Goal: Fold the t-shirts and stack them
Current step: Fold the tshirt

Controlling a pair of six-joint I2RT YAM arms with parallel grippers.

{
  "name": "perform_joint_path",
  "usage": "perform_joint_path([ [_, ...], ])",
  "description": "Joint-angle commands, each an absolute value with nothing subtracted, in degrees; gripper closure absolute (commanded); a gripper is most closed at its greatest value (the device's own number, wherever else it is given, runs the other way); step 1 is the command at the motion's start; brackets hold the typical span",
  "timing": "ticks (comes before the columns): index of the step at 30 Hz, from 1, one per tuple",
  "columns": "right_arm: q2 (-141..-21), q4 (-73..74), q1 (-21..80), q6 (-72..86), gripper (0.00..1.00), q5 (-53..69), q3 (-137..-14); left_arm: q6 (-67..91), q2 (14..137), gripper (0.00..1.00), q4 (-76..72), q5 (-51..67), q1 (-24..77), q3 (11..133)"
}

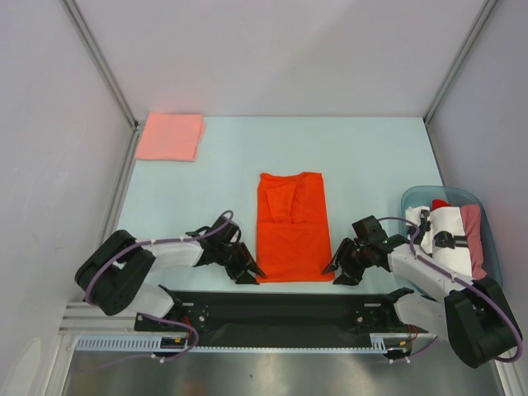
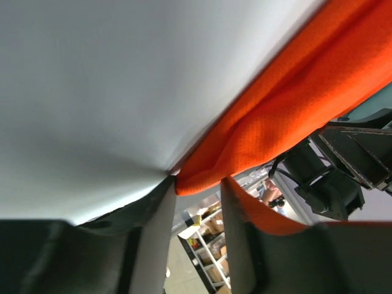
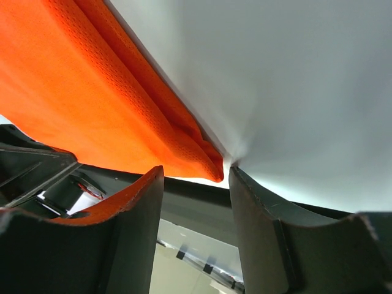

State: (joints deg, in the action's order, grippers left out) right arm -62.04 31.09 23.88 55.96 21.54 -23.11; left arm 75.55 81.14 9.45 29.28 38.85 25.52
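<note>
The right gripper will stay low next and close its fingers onto the shirt's near corner on the tub side, since the orange-red cloth already reaches into the gap.
A bright orange-red t-shirt (image 1: 290, 227) lies flat mid-table, folded into a long strip. My left gripper (image 1: 251, 273) sits low at its near left corner. In the left wrist view the gripper (image 2: 197, 181) is open, with that corner of the orange cloth (image 2: 269, 122) between the fingertips. My right gripper (image 1: 333, 268) is at the near right corner. In the right wrist view it (image 3: 196, 170) is open, and the folded hem of the shirt (image 3: 92, 92) reaches into the gap. A folded salmon-pink t-shirt (image 1: 169, 136) rests at the back left.
A translucent blue-green tub (image 1: 492, 239) stands at the right edge, holding white (image 1: 450, 223), red (image 1: 440, 204) and dusty pink (image 1: 472, 223) shirts. The right arm runs beside the tub. Walls enclose the table on the left, back and right.
</note>
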Motion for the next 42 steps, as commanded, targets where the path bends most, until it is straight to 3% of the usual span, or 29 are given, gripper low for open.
perform_joint_path([
  [1,-63.4,30.7,24.0,56.7,0.47,16.8,-21.6,75.2,85.3,0.61,12.4,17.4,39.1,22.3],
  [4,-63.3,30.5,24.1,57.7,0.48,16.1,-20.7,75.8,85.4,0.71,11.3,17.3,39.1,21.6],
  [11,-63.3,26.9,23.9,59.7,0.53,15.3,-18.0,73.9,85.6,0.82,12.8,15.5,38.8,23.6],
  [13,-63.6,25.5,23.9,59.6,0.67,14.7,-17.6,72.6,85.8,0.97,13.2,14.7,38.4,24.3],
  [14,-63.6,25.1,23.8,59.5,0.78,14.2,-17.4,72.1,85.9,1.0,13.4,14.6,38.3,24.6],
  [15,-63.7,25.0,23.8,59.2,0.94,14.1,-17.3,70.5,86.0,1.0,13.7,14.6,38.2,25.0],
  [16,-64.2,25.0,23.7,58.5,1.0,14.1,-17.3,69.5,86.6,1.0,14.4,14.2,38.2,26.1],
  [26,-58.9,34.1,23.8,54.0,1.0,16.5,-21.5,65.4,81.6,1.0,23.3,14.7,39.6,30.6],
  [36,-71.5,38.0,20.0,46.1,1.0,20.7,-35.7,61.7,86.7,1.0,33.9,15.5,38.5,49.2],
  [42,-78.3,39.6,16.1,40.4,1.0,24.0,-42.0,60.6,88.8,1.0,35.3,17.7,36.8,54.2],
])
